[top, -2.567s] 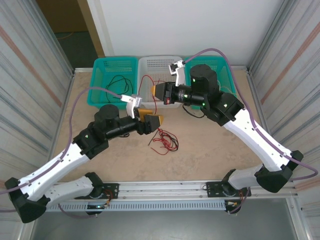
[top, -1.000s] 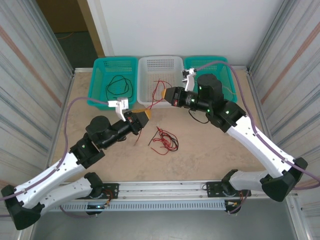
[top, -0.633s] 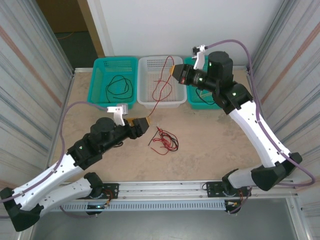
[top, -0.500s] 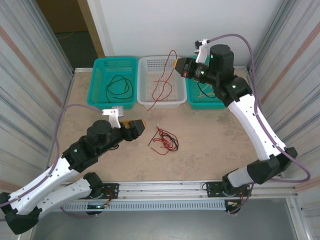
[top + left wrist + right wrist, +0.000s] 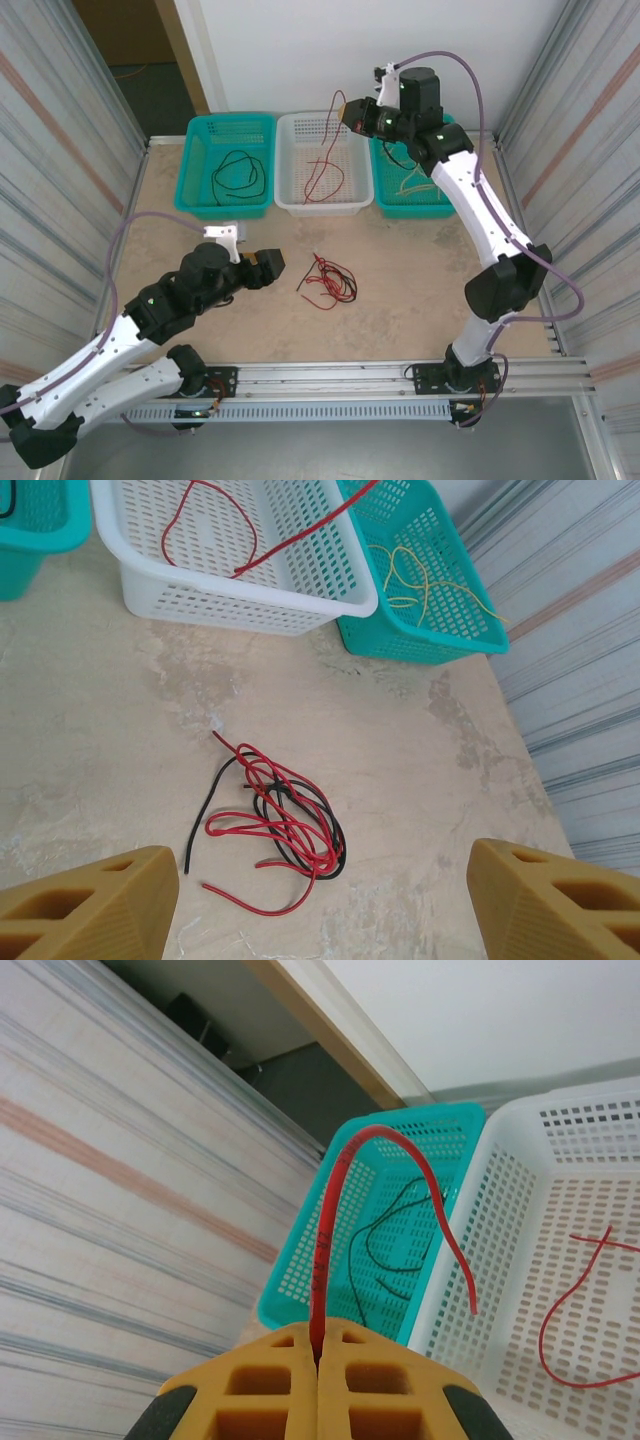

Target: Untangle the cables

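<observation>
My right gripper moves down toward the white basket next and releases the red cable.
A tangle of red and black cables lies on the table, and in the left wrist view this tangle sits just ahead of the jaws. My left gripper hovers left of it, open and empty, its fingers far apart. My right gripper is raised over the white basket, shut on a single red cable. That red cable arcs up from the pads and hangs down into the basket.
The left teal basket holds a black cable. The right teal basket holds a pale yellow cable. All three baskets line the far edge. Corrugated walls close in both sides.
My right arm has moved the red cable back over the white basket. My left gripper has drawn back toward the near left.
</observation>
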You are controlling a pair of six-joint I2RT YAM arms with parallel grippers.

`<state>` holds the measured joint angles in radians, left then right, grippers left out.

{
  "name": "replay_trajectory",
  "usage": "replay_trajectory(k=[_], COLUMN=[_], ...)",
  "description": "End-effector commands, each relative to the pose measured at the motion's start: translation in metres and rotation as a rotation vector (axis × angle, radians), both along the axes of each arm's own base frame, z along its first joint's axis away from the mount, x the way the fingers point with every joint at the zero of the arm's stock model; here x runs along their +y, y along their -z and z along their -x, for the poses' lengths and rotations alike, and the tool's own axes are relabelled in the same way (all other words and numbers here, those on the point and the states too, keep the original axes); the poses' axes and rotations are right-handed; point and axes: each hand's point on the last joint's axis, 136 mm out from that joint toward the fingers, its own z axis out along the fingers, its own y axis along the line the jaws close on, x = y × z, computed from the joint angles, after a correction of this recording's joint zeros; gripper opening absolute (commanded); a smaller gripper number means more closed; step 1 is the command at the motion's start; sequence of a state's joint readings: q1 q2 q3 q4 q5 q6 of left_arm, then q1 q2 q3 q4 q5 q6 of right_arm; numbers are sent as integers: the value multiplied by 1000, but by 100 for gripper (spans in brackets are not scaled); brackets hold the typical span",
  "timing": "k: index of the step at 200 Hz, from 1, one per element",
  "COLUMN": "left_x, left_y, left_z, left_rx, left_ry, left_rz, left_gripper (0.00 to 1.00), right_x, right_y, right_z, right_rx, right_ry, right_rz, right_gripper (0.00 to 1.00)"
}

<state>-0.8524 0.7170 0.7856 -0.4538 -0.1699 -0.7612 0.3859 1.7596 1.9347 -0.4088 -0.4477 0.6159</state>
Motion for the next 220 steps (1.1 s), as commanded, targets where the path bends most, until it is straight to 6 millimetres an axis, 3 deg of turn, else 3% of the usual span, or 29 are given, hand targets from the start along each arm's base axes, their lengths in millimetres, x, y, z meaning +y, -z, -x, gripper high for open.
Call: replay_trajectory(k=[1,54,120,134,175,220], left_x=[3,1,11,14,20,18], left_y=[-1,6,8,7,10,13], left_z=[-2,-3,2,2,-3,-6], left_rx=[-1,21,28,24,48,66], left_ry=[-26,-32,-58,-70,-110,-112], left_rz=[7,12,28,20,-2,0], left_gripper=[77,76,75,76,77,78], right_x=[2,1,-21,-24,-26,-24], right_y=[2,43,61,68,99,124], right_z=[-8,-33,-77,-83,-88,-65], right_rx=[-12,58,105,119,205,242], right_ry=[-28,-13,48,58,56,45], right_rz=[16,52,30,30,107,205], right_gripper=[0,0,1,7,38,43])
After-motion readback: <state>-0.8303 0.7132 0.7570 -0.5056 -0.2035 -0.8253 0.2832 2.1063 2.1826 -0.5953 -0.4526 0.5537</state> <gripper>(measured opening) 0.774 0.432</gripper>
